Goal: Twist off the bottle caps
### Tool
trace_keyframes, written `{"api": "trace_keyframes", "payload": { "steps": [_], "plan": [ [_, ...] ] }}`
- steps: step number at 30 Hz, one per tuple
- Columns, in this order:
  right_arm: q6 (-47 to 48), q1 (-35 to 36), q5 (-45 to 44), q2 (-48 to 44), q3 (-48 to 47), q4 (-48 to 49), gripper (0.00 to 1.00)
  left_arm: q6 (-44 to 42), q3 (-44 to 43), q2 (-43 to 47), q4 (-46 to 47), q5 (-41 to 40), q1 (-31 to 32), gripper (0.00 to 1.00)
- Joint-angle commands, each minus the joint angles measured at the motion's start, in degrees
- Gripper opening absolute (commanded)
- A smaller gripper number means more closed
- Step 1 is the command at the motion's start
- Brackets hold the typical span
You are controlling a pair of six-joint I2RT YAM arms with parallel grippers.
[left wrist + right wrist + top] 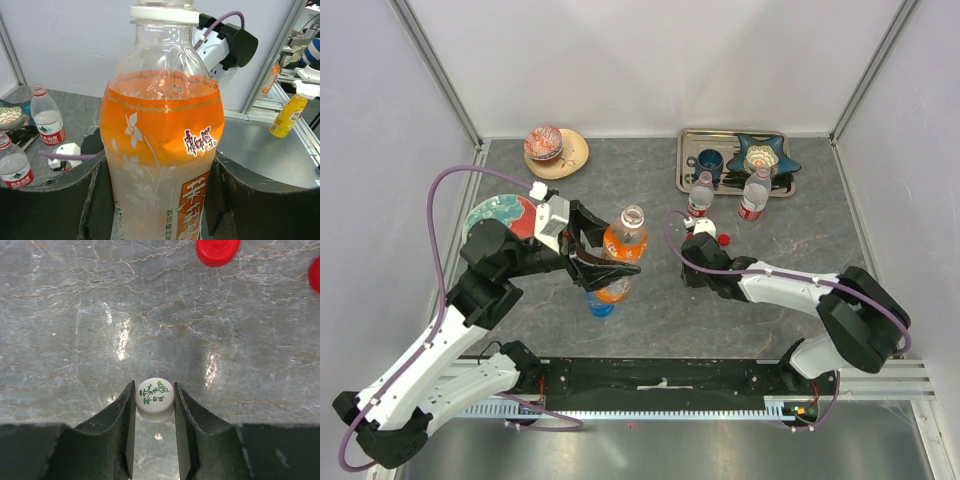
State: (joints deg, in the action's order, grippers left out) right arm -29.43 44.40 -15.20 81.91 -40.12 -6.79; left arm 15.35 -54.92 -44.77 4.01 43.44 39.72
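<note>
My right gripper moves down and slightly toward the bottle with the orange label next, since bare table lies under the white bottle cap (155, 398), clear of the red caps.
My left gripper (610, 262) is shut on the body of the orange-labelled bottle, holding it upright. In the left wrist view this bottle (161, 135) fills the space between both fingers, and its neck carries no cap. A blue-tinted bottle (601, 303) shows just in front of it, partly hidden by the gripper. My right gripper (155, 402) is shut on a white bottle cap (155, 398) with green print, low over the table. Two red caps (217, 251) (316, 272) lie beyond it. Two clear red-labelled bottles (700, 195) (754, 195) stand at the tray's front.
A metal tray (692, 140) at the back right holds a blue cup (709, 162) and a blue star-shaped dish (761, 158). A tan plate with a bowl (556, 150) sits at the back left. A green and red plate (498, 214) lies under my left wrist.
</note>
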Motion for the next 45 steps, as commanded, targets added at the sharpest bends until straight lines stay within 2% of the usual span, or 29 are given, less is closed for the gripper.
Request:
{"api": "trace_keyframes", "payload": {
  "steps": [1, 11, 16, 17, 23, 35, 37, 41, 45],
  "plan": [
    [-1.68, 0.07, -0.79, 4.74, -1.98, 5.47, 0.0, -0.85, 0.59, 1.62, 1.52, -2.22, -0.09, 0.59],
    [-1.68, -0.02, -2.03, 11.51, -5.76, 2.83, 0.01, -1.03, 2.97, 4.17, 1.53, -4.24, -0.09, 0.59],
    [-1.59, -0.1, -1.76, 13.63, -6.03, 2.04, 0.17, -1.47, 3.32, 4.78, 0.74, -4.59, -0.09, 0.59],
    [-1.6, -0.02, -1.59, 13.8, -5.94, 1.87, 0.24, -1.73, 3.32, 4.78, 0.56, -4.68, -0.09, 0.59],
    [-2.3, -0.02, -0.8, 12.58, -4.27, 1.51, 0.4, -2.0, 3.41, 5.22, -0.14, -5.21, -0.09, 0.6],
    [-2.56, 0.07, -0.97, 9.06, -3.65, 0.46, 0.54, -1.91, 4.03, 4.78, 0.21, -5.12, -0.09, 0.6],
    [-2.56, 0.33, -1.58, 5.56, -4.96, 0.02, 0.54, -1.99, 3.94, 4.7, 0.21, -5.3, -0.09, 0.6],
    [-1.34, 1.04, -4.82, -3.66, -12.68, -5.06, 0.64, -3.05, 2.89, 3.03, 0.3, -5.65, -0.09, 0.61],
    [2.53, 1.04, -10.19, -8.42, -29.43, -16.11, 0.72, -3.05, 0.26, -0.04, 1.61, -4.77, -0.09, 0.61]
  ]
}}
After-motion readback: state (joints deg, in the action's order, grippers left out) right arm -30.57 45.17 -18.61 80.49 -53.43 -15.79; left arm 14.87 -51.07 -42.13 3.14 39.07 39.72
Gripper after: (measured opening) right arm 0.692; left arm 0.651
